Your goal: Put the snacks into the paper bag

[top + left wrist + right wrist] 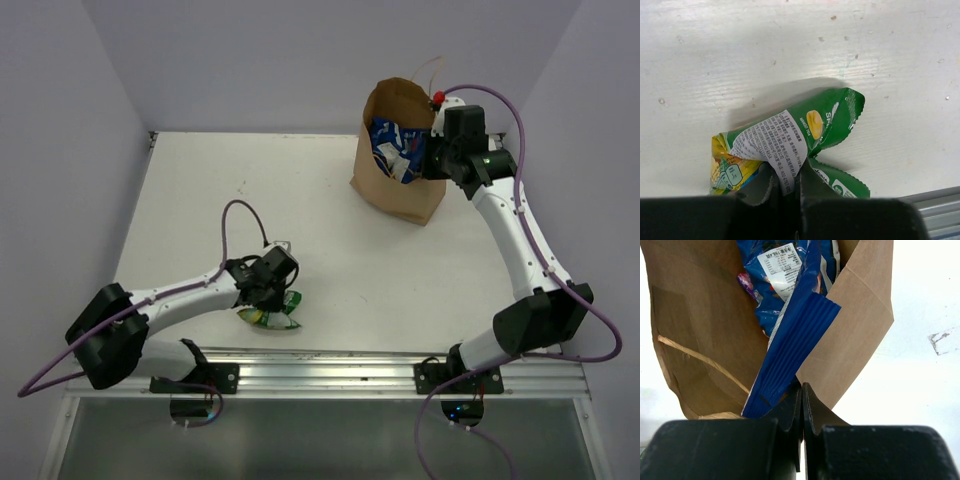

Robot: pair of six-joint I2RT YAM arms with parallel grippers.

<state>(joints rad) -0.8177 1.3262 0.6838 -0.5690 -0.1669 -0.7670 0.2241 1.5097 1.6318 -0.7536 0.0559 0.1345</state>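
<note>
My left gripper has to move up, outward and to the right in the top view, and let go over the bag's opening (399, 138), because the green packet is still outside.
A green snack packet (825, 120) with a white label lies crumpled on the white table near the front edge. My left gripper (787, 180) is shut on its label flap, and it shows under the gripper in the top view (270, 318). The brown paper bag (395, 190) stands open at the back right. Blue-white packets (790, 355) lie inside it, with a bit of a purple packet (745, 282) beneath. My right gripper (802, 390) is shut, its jaws pinching the bag's right rim, with a blue packet's edge against the left finger. It also shows in the top view (435, 150).
The white table (250, 190) is walled at the back and both sides. A metal rail (330, 365) runs along the near edge just in front of the green packet. One twisted paper handle (700, 360) lies inside the bag.
</note>
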